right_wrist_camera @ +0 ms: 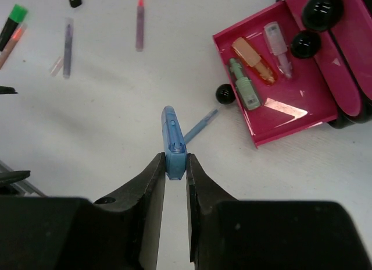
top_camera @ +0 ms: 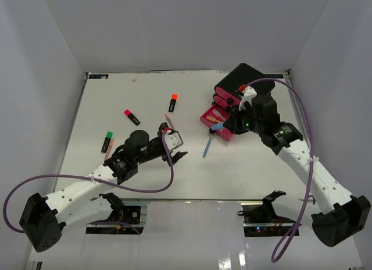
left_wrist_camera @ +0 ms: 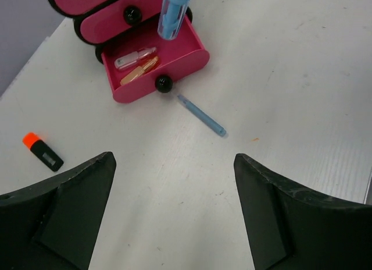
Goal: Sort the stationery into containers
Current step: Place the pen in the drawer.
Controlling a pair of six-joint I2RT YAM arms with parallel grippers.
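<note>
I will next move my right gripper outward and down over the open bottom drawer to release the stubby blue pen, as that drawer already holds similar stationery.
The containers are pink-fronted drawers in a black box (top_camera: 239, 84). The bottom drawer (top_camera: 208, 120) is pulled out and holds a green, an orange and a clear item (right_wrist_camera: 254, 60). My right gripper (right_wrist_camera: 175, 165) is shut on a stubby blue pen (right_wrist_camera: 173, 136), hanging at the front edge of the open drawer (right_wrist_camera: 290, 121). A thin blue pen (top_camera: 207, 146) lies on the table below it. My left gripper (left_wrist_camera: 174, 159) stands open and empty over bare table, short of the thin blue pen (left_wrist_camera: 201, 116) and the open drawer (left_wrist_camera: 189, 60).
An orange-capped highlighter (top_camera: 172, 102), a pink-capped one (top_camera: 132, 116) and a green-capped one (top_camera: 107, 141) lie on the left half. A pink pen (top_camera: 169, 121) lies by my left gripper (top_camera: 176, 146). A purple pen (right_wrist_camera: 67, 46) lies nearby.
</note>
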